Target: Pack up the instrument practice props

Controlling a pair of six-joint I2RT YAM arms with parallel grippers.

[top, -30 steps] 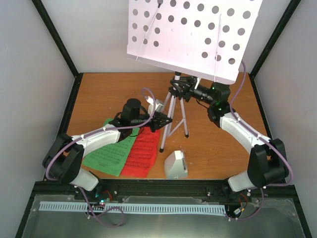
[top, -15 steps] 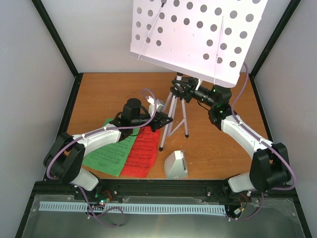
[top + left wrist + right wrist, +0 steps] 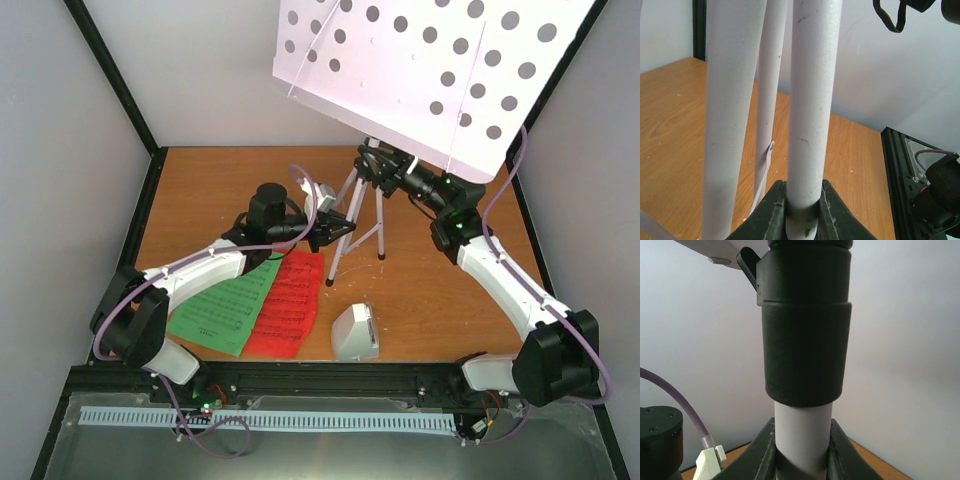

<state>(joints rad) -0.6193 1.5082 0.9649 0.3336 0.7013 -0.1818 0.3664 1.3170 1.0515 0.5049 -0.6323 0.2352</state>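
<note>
I will next tilt my right gripper down with the stand's pole (image 3: 802, 432), lower it to the bare tabletop beyond the metronome and let go, because that spot is below it.
The white perforated music stand (image 3: 430, 70) stands tilted on its thin silver tripod (image 3: 352, 222) at the table's middle back. My left gripper (image 3: 338, 228) is shut on a tripod leg (image 3: 807, 125). My right gripper (image 3: 382, 170) is shut on the stand's pole (image 3: 802, 432) just below its black collar (image 3: 805, 325). The green music sheet (image 3: 222, 305) and the red music sheet (image 3: 290, 305) lie side by side on the table under my left arm. The small white metronome (image 3: 355, 332) stands near the front edge.
The wooden table (image 3: 440, 290) is enclosed by white walls with black frame posts (image 3: 110, 80). A black rail (image 3: 330, 375) runs along the front edge between the arm bases.
Both arms have moved the stand to the right and back. Its plate has risen and tilted further right; the tripod feet have shifted away from the red sheet.
</note>
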